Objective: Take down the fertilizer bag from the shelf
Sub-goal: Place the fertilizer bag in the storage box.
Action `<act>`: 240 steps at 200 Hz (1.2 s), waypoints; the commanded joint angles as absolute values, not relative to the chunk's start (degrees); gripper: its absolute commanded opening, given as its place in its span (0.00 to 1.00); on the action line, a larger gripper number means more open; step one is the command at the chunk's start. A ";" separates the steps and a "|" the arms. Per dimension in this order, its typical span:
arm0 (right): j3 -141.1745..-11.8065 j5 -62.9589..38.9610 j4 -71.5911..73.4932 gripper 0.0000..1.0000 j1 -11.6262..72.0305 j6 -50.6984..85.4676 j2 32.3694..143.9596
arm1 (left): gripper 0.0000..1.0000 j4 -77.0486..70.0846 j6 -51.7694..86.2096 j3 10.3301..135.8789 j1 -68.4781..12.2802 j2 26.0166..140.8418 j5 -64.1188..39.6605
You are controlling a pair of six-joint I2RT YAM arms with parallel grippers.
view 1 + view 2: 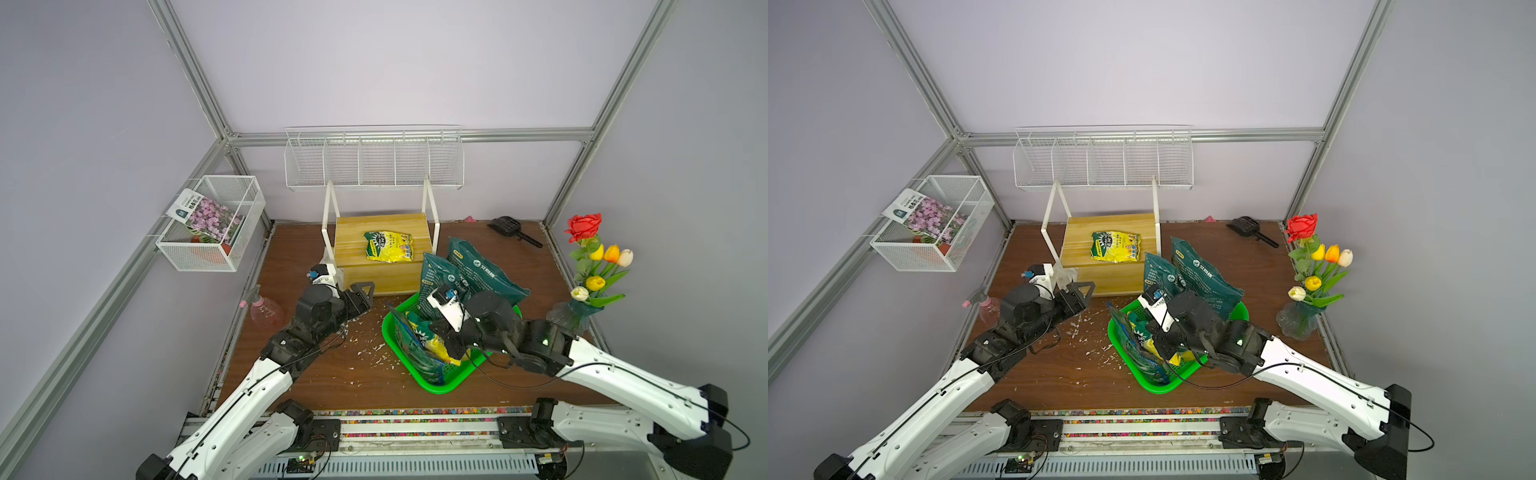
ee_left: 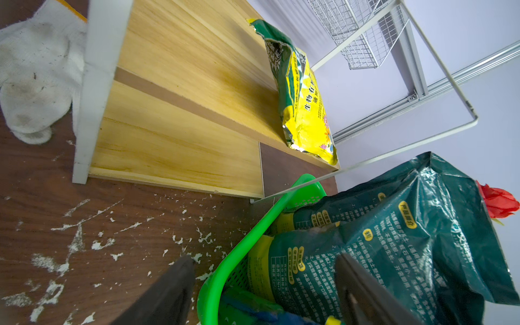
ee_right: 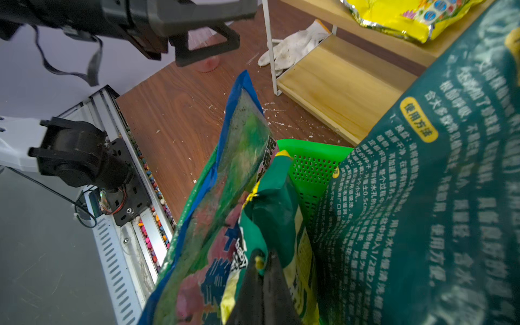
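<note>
The right gripper moves deeper down into the basket beside the dark teal bags next and releases the green and yellow bag's edge, since that bag [image 3: 270,202] stands inside the basket's rim.
The yellow and green fertilizer bag [image 1: 388,246] [image 1: 1115,246] [image 2: 302,92] lies flat on the top board of the shelf [image 1: 353,232] [image 1: 1079,232], a small wooden stand with white legs. My left gripper [image 1: 363,293] [image 1: 1081,291] [image 2: 263,259] hovers open and holds nothing, low at the shelf's front left corner, apart from the bag. My right gripper [image 3: 264,254] is down inside the green basket [image 1: 388,336] [image 2: 253,230], shut on the edge of a green and yellow bag [image 3: 270,202] standing there. Its fingertips are hidden in both top views.
Two dark teal bags [image 1: 486,270] and a blue-edged bag [image 1: 409,345] stand in the basket. A white glove [image 2: 33,76] lies by the shelf leg. Around are a wire rack [image 1: 374,162], a mesh basket [image 1: 212,222], a pink spray bottle [image 1: 266,311], a black scoop [image 1: 513,230] and flowers [image 1: 590,266].
</note>
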State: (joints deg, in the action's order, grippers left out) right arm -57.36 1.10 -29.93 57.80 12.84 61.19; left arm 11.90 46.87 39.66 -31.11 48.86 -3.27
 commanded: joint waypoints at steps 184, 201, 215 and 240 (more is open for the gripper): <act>-54.57 13.94 -45.17 0.00 54.06 22.27 76.83 | 0.82 11.98 47.16 39.57 -30.77 47.02 -3.34; -55.59 14.47 -44.71 0.00 54.69 21.69 78.79 | 0.82 12.03 47.18 40.01 -30.76 47.44 -3.45; -56.32 15.54 -44.91 0.00 55.46 21.31 80.67 | 0.82 12.31 46.91 40.33 -30.76 47.41 -3.40; -55.92 15.54 -44.16 0.00 55.62 21.42 82.18 | 0.82 12.57 46.67 40.34 -30.76 47.27 -3.03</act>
